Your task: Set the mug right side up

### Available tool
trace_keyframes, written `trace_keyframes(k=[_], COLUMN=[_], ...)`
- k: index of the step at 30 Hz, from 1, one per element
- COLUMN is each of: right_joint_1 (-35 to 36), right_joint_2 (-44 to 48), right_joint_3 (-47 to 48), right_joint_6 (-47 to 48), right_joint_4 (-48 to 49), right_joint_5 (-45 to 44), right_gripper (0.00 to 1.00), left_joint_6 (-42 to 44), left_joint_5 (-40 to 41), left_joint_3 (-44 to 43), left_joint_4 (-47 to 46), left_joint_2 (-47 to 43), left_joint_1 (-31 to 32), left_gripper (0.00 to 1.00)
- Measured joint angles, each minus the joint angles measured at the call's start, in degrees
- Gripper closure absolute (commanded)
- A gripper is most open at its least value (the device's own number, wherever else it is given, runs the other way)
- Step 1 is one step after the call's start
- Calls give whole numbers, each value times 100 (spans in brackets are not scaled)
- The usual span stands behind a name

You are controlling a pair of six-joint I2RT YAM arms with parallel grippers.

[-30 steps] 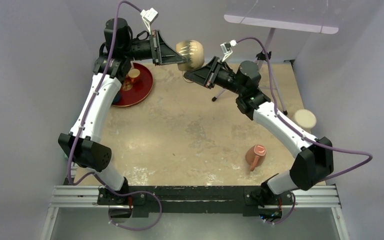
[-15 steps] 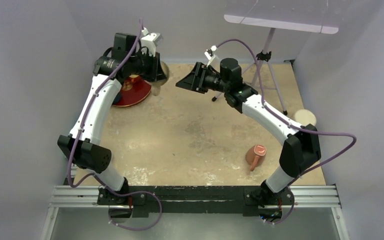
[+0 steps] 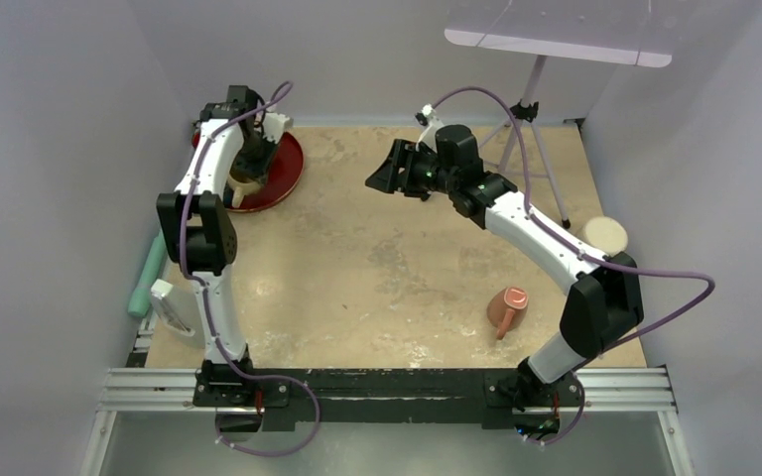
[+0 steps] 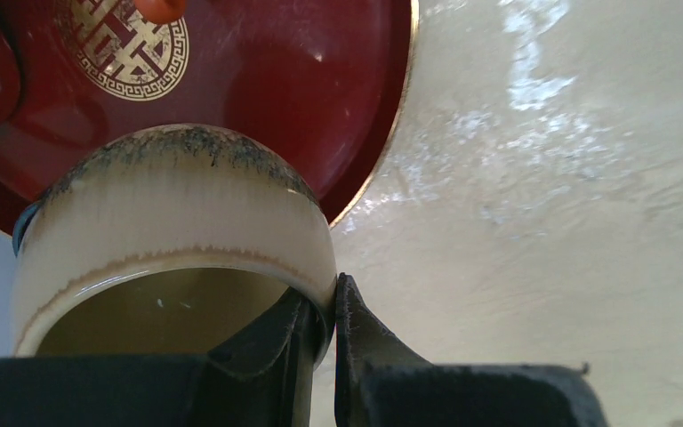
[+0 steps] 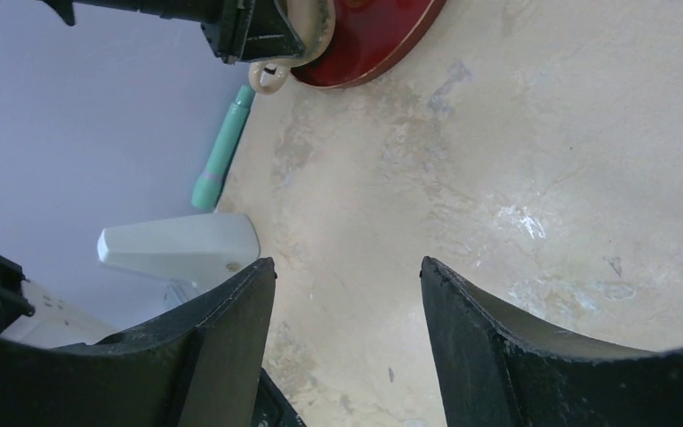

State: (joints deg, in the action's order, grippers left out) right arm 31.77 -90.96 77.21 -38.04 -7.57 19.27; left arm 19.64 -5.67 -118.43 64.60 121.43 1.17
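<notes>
My left gripper moves the cream mug (image 4: 169,222), hanging over the red plate's near edge, toward the plate's middle (image 4: 130,41) and down next, then releases the mug's side.
My left gripper (image 4: 333,307) is shut on the wall of a cream mug (image 4: 169,222), one finger inside and one outside. The mug's opening faces the wrist camera, and it hangs over the near edge of a red plate (image 4: 320,89). I cannot tell whether it rests on the plate. In the top view the left gripper (image 3: 250,169) and mug (image 3: 244,183) are at the back left. My right gripper (image 5: 347,267) is open and empty above the table; in the top view the right gripper (image 3: 377,178) points left. It sees the mug (image 5: 313,31) and its handle.
A pink mug (image 3: 507,306) stands upside down at the front right. A cream disc (image 3: 605,234) sits at the right edge. A tripod (image 3: 528,119) stands at the back right. A teal tool (image 3: 146,278) lies off the table's left edge, and a white object (image 3: 171,302) stands on the table at that edge.
My left arm has swung the cream mug from high at the back centre down and left to the red plate. My right gripper has moved down and opened.
</notes>
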Motion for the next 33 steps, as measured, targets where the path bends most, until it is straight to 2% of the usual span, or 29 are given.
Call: trace_keyframes(k=[6, 10, 14, 26, 29, 33], right_joint_1=[0, 0, 0, 0, 0, 0], right_joint_2=[39, 37, 39, 39, 37, 39], right_joint_3=[-55, -70, -70, -70, -70, -70], right_joint_6=[94, 105, 116, 118, 118, 118], right_joint_4=[-111, -205, -229, -236, -238, -256], right_joint_5=[-177, -205, -232, -332, -332, -334], right_gripper=[36, 36, 37, 37, 37, 37], left_joint_6=[564, 706, 748, 645, 619, 549], left_joint_5=[286, 315, 297, -9, -4, 48], left_joint_3=[-37, -522, -826, -981, -1049, -1071], left_joint_4=[-66, -57, -98, 103, 114, 50], left_joint_2=[369, 619, 914, 1403, 1475, 1478], left_joint_1=[0, 46, 37, -70, -94, -166], left_gripper=[100, 100, 100, 100, 83, 54])
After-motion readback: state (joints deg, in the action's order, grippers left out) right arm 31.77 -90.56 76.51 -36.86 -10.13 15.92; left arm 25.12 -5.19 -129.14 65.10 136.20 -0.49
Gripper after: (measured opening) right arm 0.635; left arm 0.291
